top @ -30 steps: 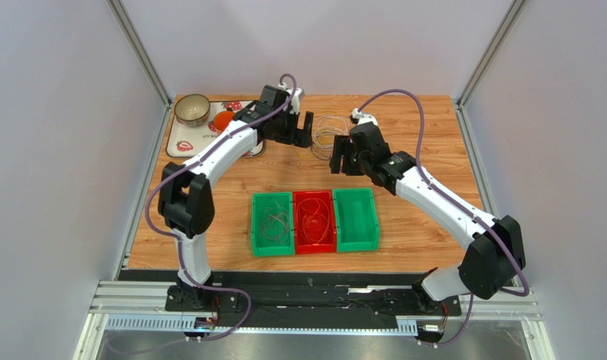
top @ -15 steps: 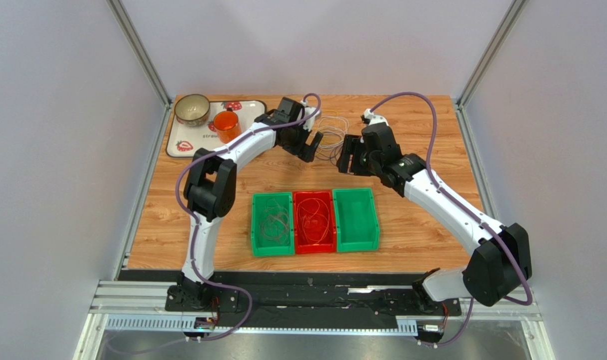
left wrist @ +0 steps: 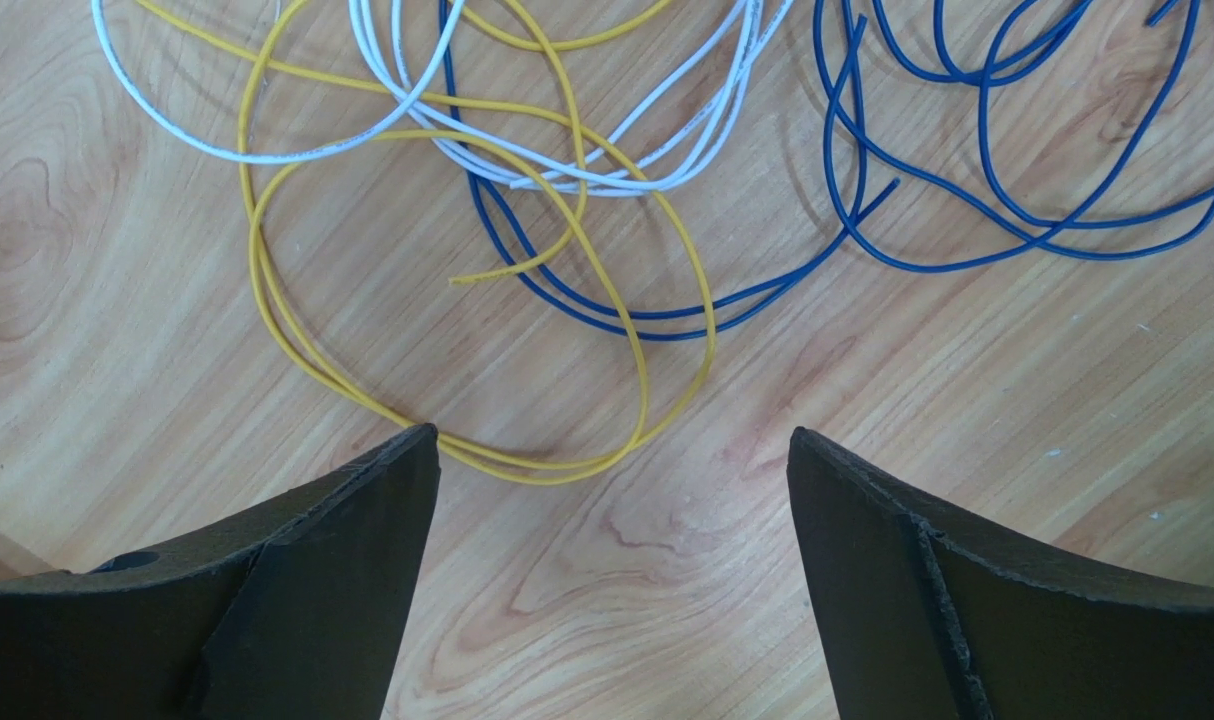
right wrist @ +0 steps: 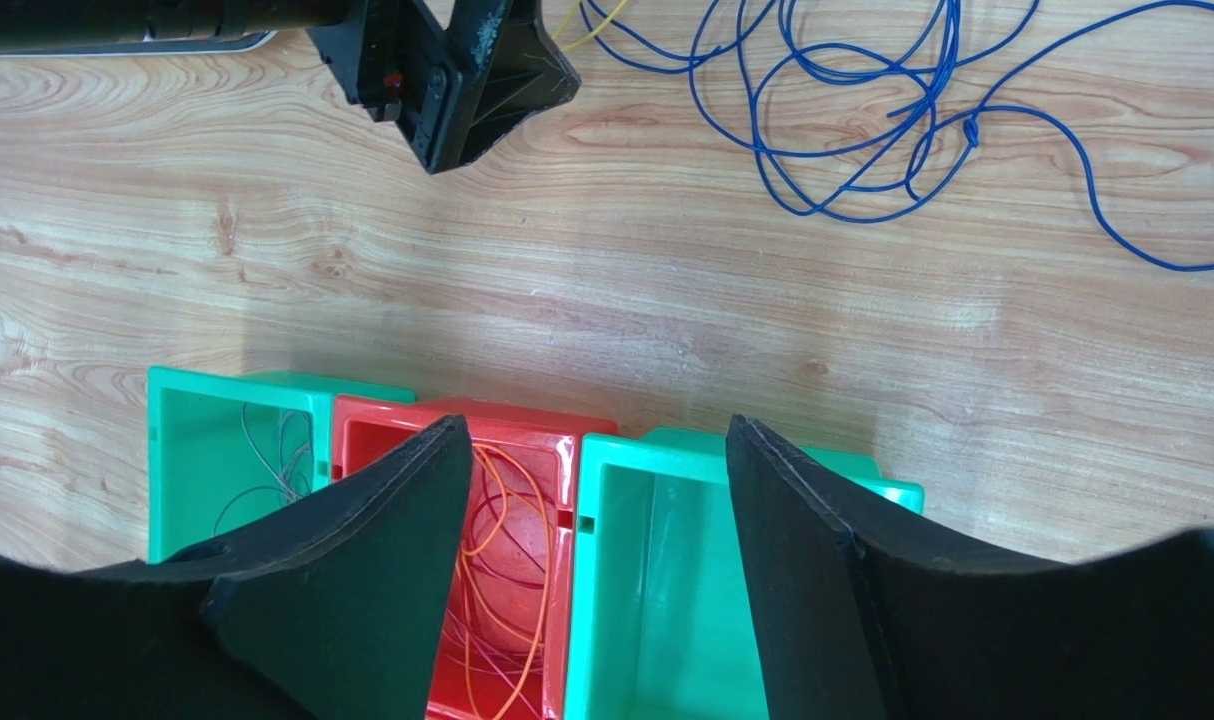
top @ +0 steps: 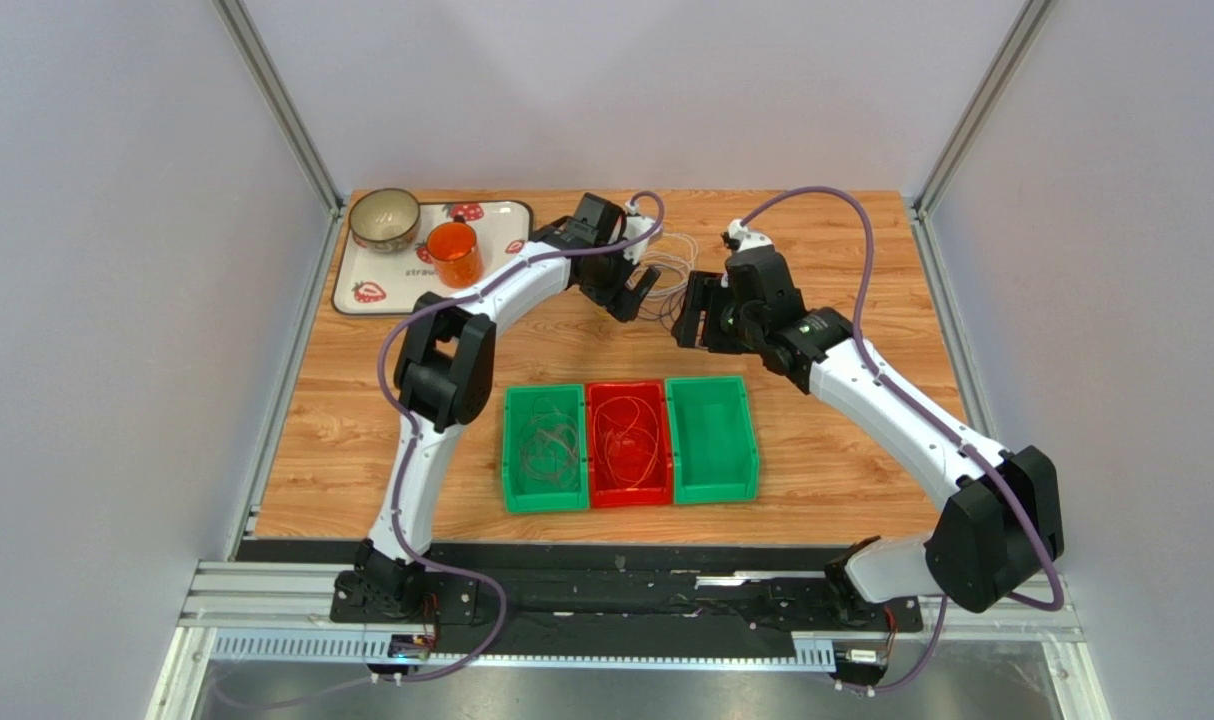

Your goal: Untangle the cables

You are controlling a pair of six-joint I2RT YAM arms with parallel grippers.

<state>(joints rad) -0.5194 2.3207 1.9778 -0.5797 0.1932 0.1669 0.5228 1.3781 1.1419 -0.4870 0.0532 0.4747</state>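
Observation:
The yellow cable's nearest bend (left wrist: pixel 550 471) is free of the white and blue cables, so my left gripper will move toward the tangle and down onto it next.
The loose cables (top: pixel 663 270) lie tangled on the wooden table at the back centre. The left wrist view shows a yellow cable (left wrist: pixel 549 473), a white cable (left wrist: pixel 598 188) and a blue cable (left wrist: pixel 658 320) looping over each other. My left gripper (top: pixel 636 288) hovers at the tangle's left edge, open (left wrist: pixel 610 437), with the yellow loop just beyond its fingertips and nothing between them. To the right of the tangle my right gripper (top: pixel 694 312) is open (right wrist: pixel 595 425) and empty. Blue cables (right wrist: pixel 969 132) lie ahead of it.
Three bins stand in a row mid-table: a green one (top: pixel 546 393) holding thin grey wires (right wrist: pixel 275 458), a red one (top: pixel 628 387) holding orange wires (right wrist: pixel 516 570), and an empty green one (top: pixel 711 443). A tray (top: pixel 373 285) with a bowl (top: pixel 383 219) and an orange cup (top: pixel 453 252) sits back left.
The left arm has swung right, bringing its gripper down to the tangle's left edge. The right gripper shifted slightly right early on, then held still.

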